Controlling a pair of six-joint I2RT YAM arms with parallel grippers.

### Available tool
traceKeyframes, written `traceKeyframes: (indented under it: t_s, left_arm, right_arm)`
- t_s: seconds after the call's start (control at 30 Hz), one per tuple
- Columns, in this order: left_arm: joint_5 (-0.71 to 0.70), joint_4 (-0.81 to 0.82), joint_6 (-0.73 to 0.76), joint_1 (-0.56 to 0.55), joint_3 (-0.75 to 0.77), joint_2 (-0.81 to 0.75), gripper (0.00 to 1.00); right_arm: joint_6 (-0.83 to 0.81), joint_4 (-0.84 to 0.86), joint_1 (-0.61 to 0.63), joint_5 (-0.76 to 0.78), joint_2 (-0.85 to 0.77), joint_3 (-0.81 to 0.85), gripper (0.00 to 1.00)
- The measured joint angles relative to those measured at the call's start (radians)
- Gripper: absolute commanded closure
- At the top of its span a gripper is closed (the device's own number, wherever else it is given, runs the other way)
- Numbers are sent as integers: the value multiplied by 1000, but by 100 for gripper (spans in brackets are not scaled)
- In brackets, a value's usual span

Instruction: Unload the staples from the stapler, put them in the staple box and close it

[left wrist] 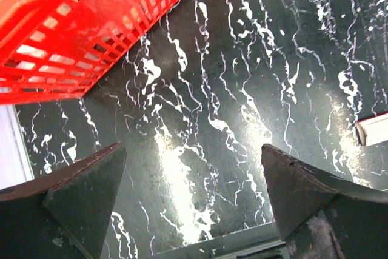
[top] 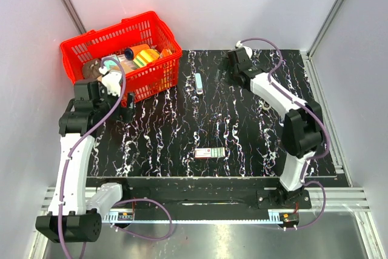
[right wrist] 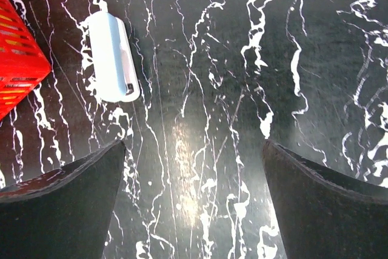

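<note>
I should move my right gripper left in the top view and down onto the stapler's near half next, as its open fingers are over bare mat.
The stapler is a small pale blue-grey bar lying flat on the black marbled mat, just right of the red basket. In the right wrist view the stapler lies up and to the left of my right gripper, which is open and empty over bare mat. In the top view the right gripper hangs at the far middle of the mat, to the right of the stapler. My left gripper is open and empty over the mat, beside the basket's near corner.
The red basket holds several items at the far left and also shows in the left wrist view. A small flat box with a red-and-green label lies mid-mat; its end shows in the left wrist view. White walls surround the table.
</note>
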Motion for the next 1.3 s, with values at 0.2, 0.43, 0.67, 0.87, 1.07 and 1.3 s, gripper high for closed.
traceKeyframes:
  t_s: [0.2, 0.43, 0.67, 0.87, 1.07, 1.3]
  left_arm:
    - [-55, -42, -9, 10, 4, 30, 1]
    - [-50, -60, -36, 66, 56, 75, 1]
    - [-28, -64, -42, 107, 71, 121, 1]
    - [-20, -66, -42, 115, 65, 145, 1]
    - [-12, -63, -42, 115, 31, 145, 1]
    - [-18, -61, -37, 115, -4, 135, 1]
  right_arm:
    - [-25, -5, 11, 3, 164, 142, 1]
    - [-93, 48, 26, -6, 318, 226, 5]
    - [-202, 69, 74, 2, 470, 358, 8]
    - [-252, 93, 97, -16, 519, 430, 10]
    - [-267, 95, 118, -24, 548, 461, 16]
    - [-261, 67, 150, -23, 638, 573, 40]
